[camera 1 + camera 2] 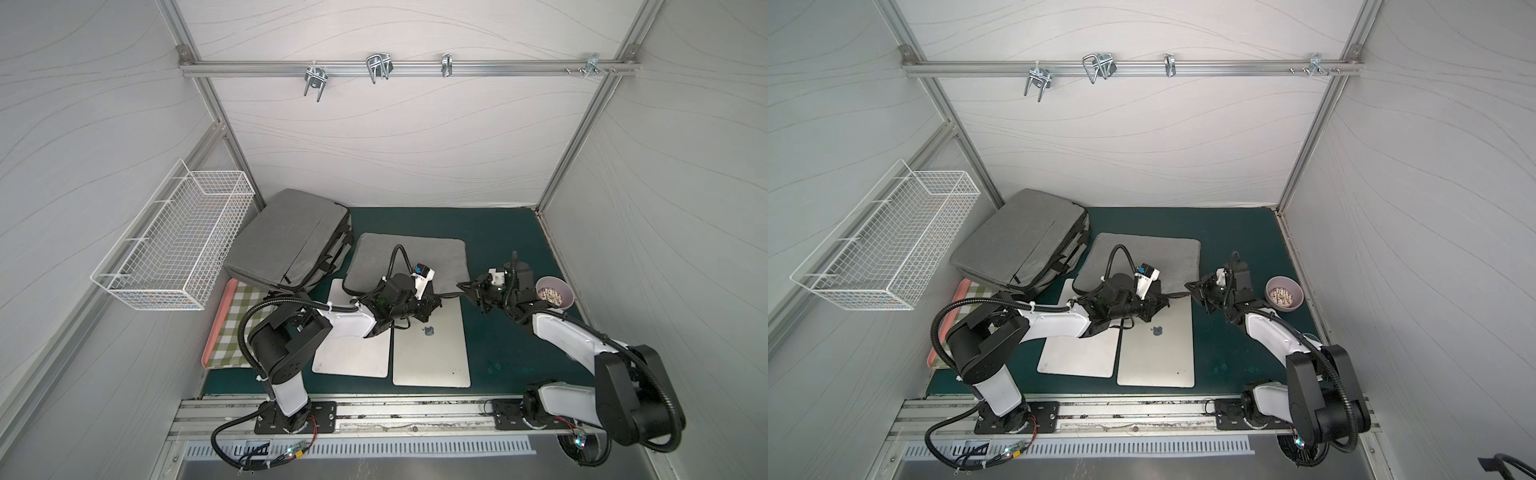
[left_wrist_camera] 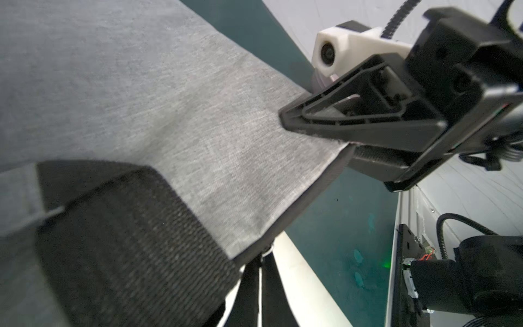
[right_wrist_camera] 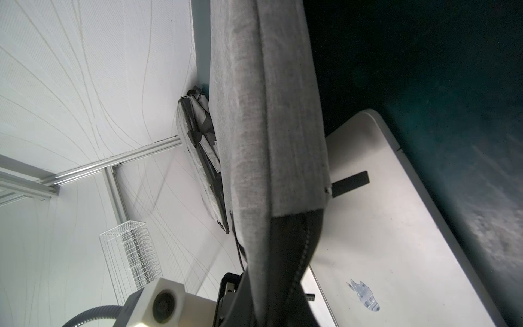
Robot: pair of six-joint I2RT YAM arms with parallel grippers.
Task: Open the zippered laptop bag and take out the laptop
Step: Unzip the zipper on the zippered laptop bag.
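Next, my left gripper moves along the laptop bag's front edge to the end by the bigger grey bag and releases. My right gripper pinches the laptop bag's opposite corner.
The grey fabric laptop bag [image 1: 415, 257] [image 1: 1150, 257] lies mid-mat, and what it holds is hidden. Its front edge is held up over a silver laptop [image 1: 432, 353] [image 3: 382, 240] with an apple logo. At that front edge my left gripper [image 1: 438, 298] [image 2: 264, 254] is shut on the small metal zipper pull, its black fingers [image 2: 249, 291] nearly touching. My right gripper [image 1: 460, 286] [image 2: 311, 127] pinches the bag's front right corner, one finger above the fabric [image 2: 198, 127] and one below. In the right wrist view the bag [image 3: 268, 127] covers that gripper's fingertips.
A pale flat slab [image 1: 353, 353] lies left of the silver laptop. A bigger grey bag [image 1: 286, 241] sits at the back left, partly over a pink tray [image 1: 224, 307] with a checked cloth. A wire basket [image 1: 174, 245] hangs on the left wall. A purple bowl [image 1: 569, 305] stands right.
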